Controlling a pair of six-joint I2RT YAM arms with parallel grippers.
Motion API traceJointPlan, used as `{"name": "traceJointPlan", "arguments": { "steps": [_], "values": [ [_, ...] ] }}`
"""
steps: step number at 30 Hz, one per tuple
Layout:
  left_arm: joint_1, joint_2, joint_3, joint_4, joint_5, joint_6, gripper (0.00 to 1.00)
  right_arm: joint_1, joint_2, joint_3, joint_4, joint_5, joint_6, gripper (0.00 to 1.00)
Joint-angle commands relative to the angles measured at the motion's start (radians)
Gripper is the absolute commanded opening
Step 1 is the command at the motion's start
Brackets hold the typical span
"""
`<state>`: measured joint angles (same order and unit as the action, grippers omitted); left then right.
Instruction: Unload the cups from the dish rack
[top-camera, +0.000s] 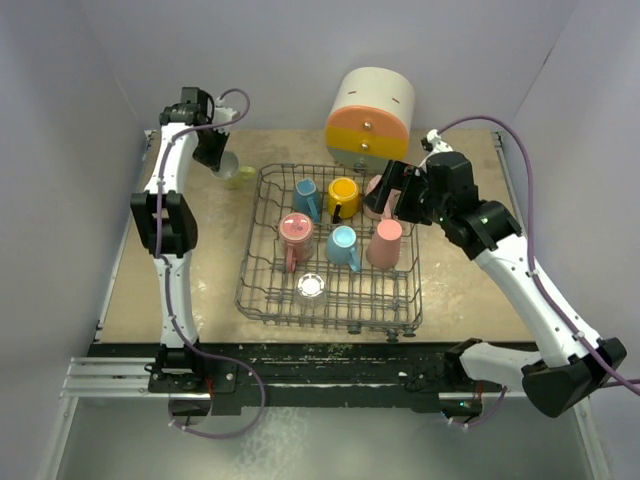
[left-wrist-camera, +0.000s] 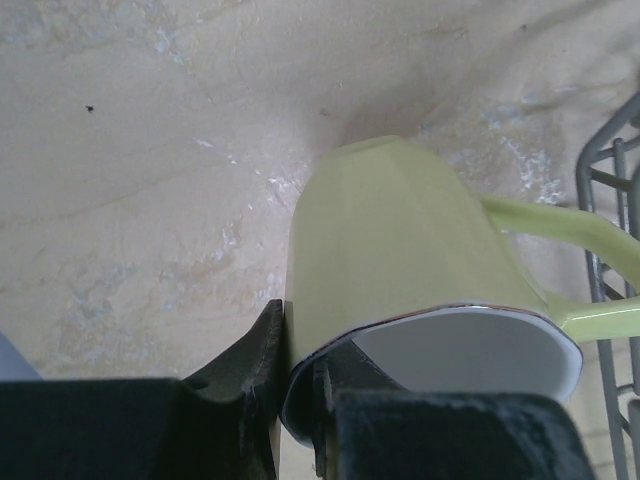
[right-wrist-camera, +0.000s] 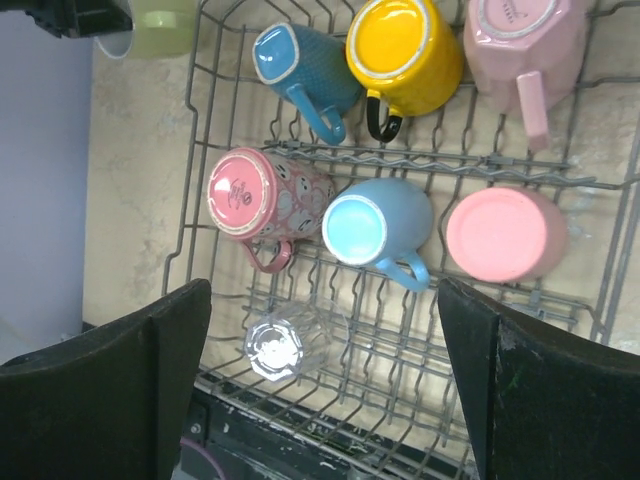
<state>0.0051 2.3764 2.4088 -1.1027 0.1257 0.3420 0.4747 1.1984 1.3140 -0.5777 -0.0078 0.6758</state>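
I should lower my left gripper first to put the base of the lime-yellow mug (left-wrist-camera: 390, 240) on the table beside the dish rack. Then I should let go of the mug's rim.
The grey wire dish rack (top-camera: 247, 248) stands mid-table. It holds a dark blue mug (top-camera: 306, 197), a yellow mug (top-camera: 343, 195), a pale pink mug (top-camera: 375, 190), a patterned pink mug (top-camera: 295, 232), a light blue mug (top-camera: 343, 243), a salmon cup (top-camera: 385, 243) and a clear glass (top-camera: 311, 286). My left gripper (left-wrist-camera: 300, 400) is shut on the rim of a lime-yellow mug (left-wrist-camera: 390, 240), one finger inside and one outside, just left of the rack's far corner, at or near the tabletop. My right gripper (right-wrist-camera: 322, 290) is open and empty above the rack (right-wrist-camera: 190, 200), partly hiding the pale pink mug from the top camera.
A large cream-and-orange cylinder with knobs (top-camera: 370, 120) stands behind the rack's far right corner. Grey walls close in the table on the left, back and right. The rack's wire side (left-wrist-camera: 600, 200) is right beside the lime mug's handle.
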Motion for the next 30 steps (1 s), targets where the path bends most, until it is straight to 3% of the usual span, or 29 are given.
{"name": "traceJointPlan", "arguments": {
  "steps": [1, 10, 13, 16, 20, 22, 30],
  "values": [
    [-0.009, 0.022, 0.11, -0.05, -0.009, -0.028, 0.0, -0.004, -0.011, -0.014, -0.031, 0.062, -0.067, 0.96],
    [-0.019, 0.055, 0.06, -0.023, -0.031, -0.023, 0.0, 0.005, 0.005, -0.053, -0.005, 0.056, -0.179, 0.99],
    [-0.019, 0.041, 0.015, 0.035, -0.04, -0.032, 0.0, 0.066, 0.031, -0.065, -0.003, 0.127, -0.186, 0.99],
    [-0.019, 0.036, 0.008, 0.052, -0.043, -0.044, 0.4, 0.191, 0.086, -0.061, -0.003, 0.217, -0.165, 1.0],
    [-0.019, -0.009, 0.003, 0.089, -0.03, -0.059, 0.75, 0.329, 0.17, -0.048, 0.006, 0.278, -0.127, 1.0],
    [-0.019, -0.052, -0.006, 0.121, -0.027, -0.062, 0.84, 0.384, 0.202, -0.035, 0.015, 0.305, -0.118, 1.0],
    [-0.018, -0.288, -0.072, 0.156, 0.057, -0.067, 0.9, 0.541, 0.358, 0.038, 0.024, 0.354, -0.096, 1.0]
  ]
}}
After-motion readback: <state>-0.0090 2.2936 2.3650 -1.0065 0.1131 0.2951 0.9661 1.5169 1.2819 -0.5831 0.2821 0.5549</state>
